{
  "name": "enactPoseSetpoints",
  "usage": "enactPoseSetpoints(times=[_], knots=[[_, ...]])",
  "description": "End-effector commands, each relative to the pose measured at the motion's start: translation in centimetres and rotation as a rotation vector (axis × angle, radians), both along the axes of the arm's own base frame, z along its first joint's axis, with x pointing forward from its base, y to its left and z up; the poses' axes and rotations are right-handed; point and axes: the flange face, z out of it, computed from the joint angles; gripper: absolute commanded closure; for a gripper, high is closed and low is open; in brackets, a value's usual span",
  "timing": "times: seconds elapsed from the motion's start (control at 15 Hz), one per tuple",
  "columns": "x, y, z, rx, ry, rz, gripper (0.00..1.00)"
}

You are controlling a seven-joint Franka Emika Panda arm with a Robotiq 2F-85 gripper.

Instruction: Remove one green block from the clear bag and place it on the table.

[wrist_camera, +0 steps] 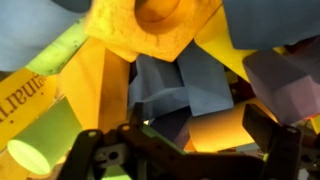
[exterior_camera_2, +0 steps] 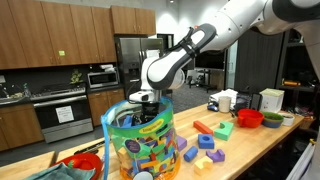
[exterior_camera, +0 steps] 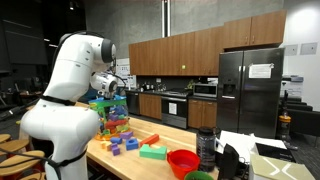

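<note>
I will next raise my gripper and shift it over before closing it, because blue blocks are between my fingers and I need a green one.
The clear bag [exterior_camera: 110, 115] [exterior_camera_2: 140, 145] stands on the table [exterior_camera: 150, 168] [exterior_camera_2: 255, 145], full of multicoloured blocks. My gripper [exterior_camera_2: 143, 101] reaches down through the bag's open top; in an exterior view its wrist [exterior_camera: 106, 84] sits just above the bag. In the wrist view the gripper [wrist_camera: 180, 140] is open, its fingers [wrist_camera: 268, 130] spread wide just above the pile with nothing held. A green cylinder block [wrist_camera: 40, 140] lies at the lower left, outside the left finger. Blue blocks [wrist_camera: 170, 85], a yellow block [wrist_camera: 140, 30] and a purple block [wrist_camera: 285, 80] lie under and around the jaws.
Loose blocks [exterior_camera_2: 205, 152] [exterior_camera: 125, 143] lie on the table beside the bag, among them a flat green block [exterior_camera: 153, 152] [exterior_camera_2: 224, 129]. A red bowl [exterior_camera: 182, 160] [exterior_camera_2: 249, 118] and a dark jar [exterior_camera: 207, 147] stand further along. Another red bowl [exterior_camera_2: 82, 162] sits by the bag.
</note>
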Motion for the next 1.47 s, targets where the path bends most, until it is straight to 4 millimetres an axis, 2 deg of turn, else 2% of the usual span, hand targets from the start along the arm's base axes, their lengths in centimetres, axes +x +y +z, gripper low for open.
enactPoseSetpoints(times=[0.0, 0.2, 0.4, 0.93, 1.0, 1.13, 1.4], knots=[[-0.2, 1.8, 1.1, 0.088, 0.065, -0.032, 0.00], [-0.2, 3.9, 2.3, 0.158, 0.078, -0.050, 0.00], [-0.2, 5.0, 2.8, 0.181, 0.074, -0.040, 0.00], [0.0, 4.8, 2.4, 0.176, 0.078, -0.039, 0.00], [0.0, 4.7, 2.4, 0.175, 0.080, -0.039, 0.25], [-0.1, 4.7, 2.4, 0.175, 0.083, -0.038, 0.31], [0.2, 4.5, 2.5, 0.174, 0.077, -0.042, 0.61]])
